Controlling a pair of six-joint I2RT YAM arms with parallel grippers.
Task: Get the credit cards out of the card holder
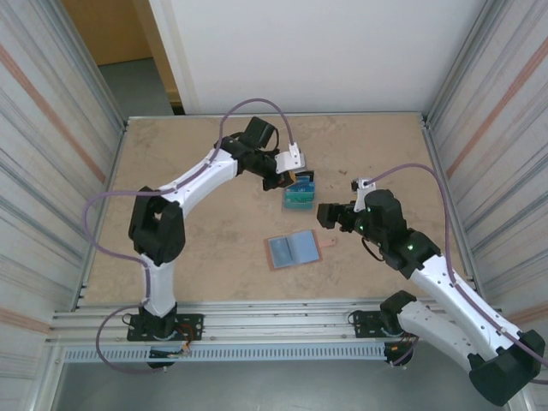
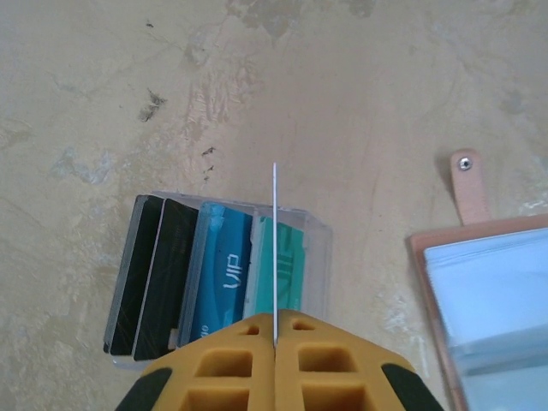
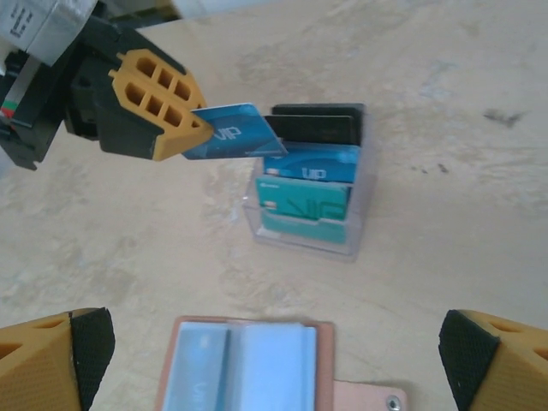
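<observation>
Next, my left gripper moves outward and down and releases its card there. The stand's blue card [image 1: 302, 186] [image 2: 224, 265] matches and sits below and outward of the gripper's fingers.
The card holder [image 1: 294, 249] lies open on the table, pinkish-brown with light-blue panels, its snap tab [image 3: 377, 398] pointing right. One blue card [image 3: 195, 370] sits in its left pocket. My left gripper [image 2: 275, 321] is shut on a blue credit card [image 3: 231, 133], seen edge-on [image 2: 275, 240] in the left wrist view. It holds the card over a clear stand [image 3: 308, 184]. The stand carries a blue card [image 2: 220, 278] and teal cards [image 3: 304, 201]. My right gripper [image 3: 274, 368] hangs open well above the table, just to the right of the clear stand, fingers [image 3: 51, 360] wide apart, holding nothing.
The clear stand [image 1: 300, 193] has black cards [image 2: 154, 274] at its back and stands just behind the card holder. Corrugated walls [image 1: 51, 154] close in the table on both sides. Bare tabletop [image 1: 197, 257] lies to the left.
</observation>
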